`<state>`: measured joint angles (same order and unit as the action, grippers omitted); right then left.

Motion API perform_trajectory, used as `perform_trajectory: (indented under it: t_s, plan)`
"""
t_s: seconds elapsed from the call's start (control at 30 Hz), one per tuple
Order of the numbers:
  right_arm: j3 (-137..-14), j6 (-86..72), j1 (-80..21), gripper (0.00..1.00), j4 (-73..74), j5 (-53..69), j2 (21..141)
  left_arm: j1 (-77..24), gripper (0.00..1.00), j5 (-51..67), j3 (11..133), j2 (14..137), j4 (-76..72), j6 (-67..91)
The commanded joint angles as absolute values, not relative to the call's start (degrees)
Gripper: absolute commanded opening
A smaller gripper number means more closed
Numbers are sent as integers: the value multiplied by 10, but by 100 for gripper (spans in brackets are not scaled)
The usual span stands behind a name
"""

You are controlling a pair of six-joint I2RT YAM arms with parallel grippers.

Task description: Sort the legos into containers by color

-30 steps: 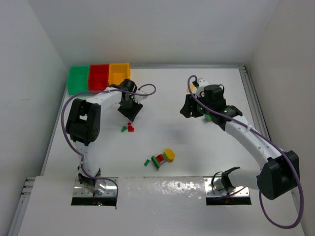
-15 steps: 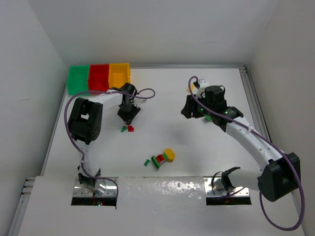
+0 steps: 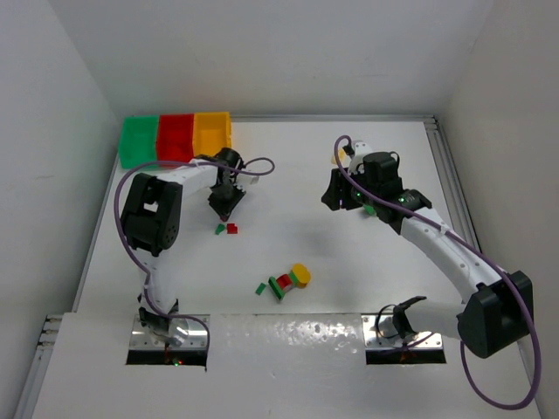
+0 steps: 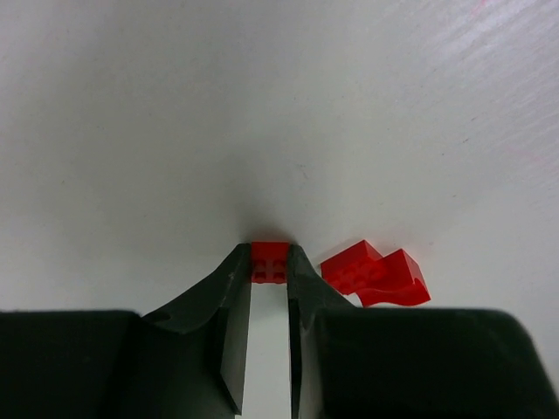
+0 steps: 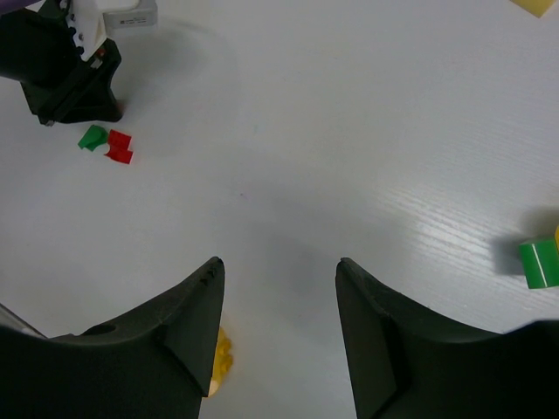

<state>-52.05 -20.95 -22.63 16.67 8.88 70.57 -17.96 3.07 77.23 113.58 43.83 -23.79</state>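
I will next lift the small red brick off the table with my left gripper, then swing it, turning, away from my base and over the red bin (image 3: 175, 138).
My left gripper (image 4: 269, 264) is shut on a small red brick (image 4: 269, 260), held between its fingertips low at the table surface. A red double brick (image 4: 376, 273) lies just to its right. From above, the left gripper (image 3: 225, 208) stands just above a green brick (image 3: 219, 230) and a red one (image 3: 232, 229). The green (image 3: 138, 140), red (image 3: 175, 135) and yellow (image 3: 212, 131) bins stand joined at the back left. My right gripper (image 5: 279, 266) is open and empty over bare table, with a yellow brick (image 5: 220, 358) by its left finger.
A cluster lies at front centre: a green flat piece (image 3: 260, 287), a red and green brick (image 3: 279, 285) and a yellow round piece (image 3: 300, 274). A green brick (image 5: 539, 263) lies to the right of my right gripper. White walls enclose the table.
My left gripper has come down by the red bricks and closed on a small red one. The right arm has hardly moved.
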Motion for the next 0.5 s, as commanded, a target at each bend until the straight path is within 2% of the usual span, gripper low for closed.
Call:
perform_trajectory:
  t_s: [0.0, 0.2, 0.33, 0.4, 0.43, 0.47]
  plan:
    - [-522, -205, -228, 54, 152, 77, 691, -179, 0, 26, 799, 1141, 469, -227]
    - [-528, -207, -228, 54, 157, 76, 688, -128, 0, 47, 934, 1126, 487, -155]
    - [-526, -209, -228, 54, 152, 76, 686, -36, 0, 42, 1011, 1113, 427, -91]
    - [-520, -213, -229, 54, 142, 78, 688, -6, 0, 21, 1136, 1162, 444, -99]
    - [-518, -214, -228, 54, 139, 79, 689, -2, 0, 8, 1136, 1185, 458, -103]
    - [-515, -215, -228, 54, 135, 79, 693, -1, 0, 3, 1211, 1210, 468, -105]
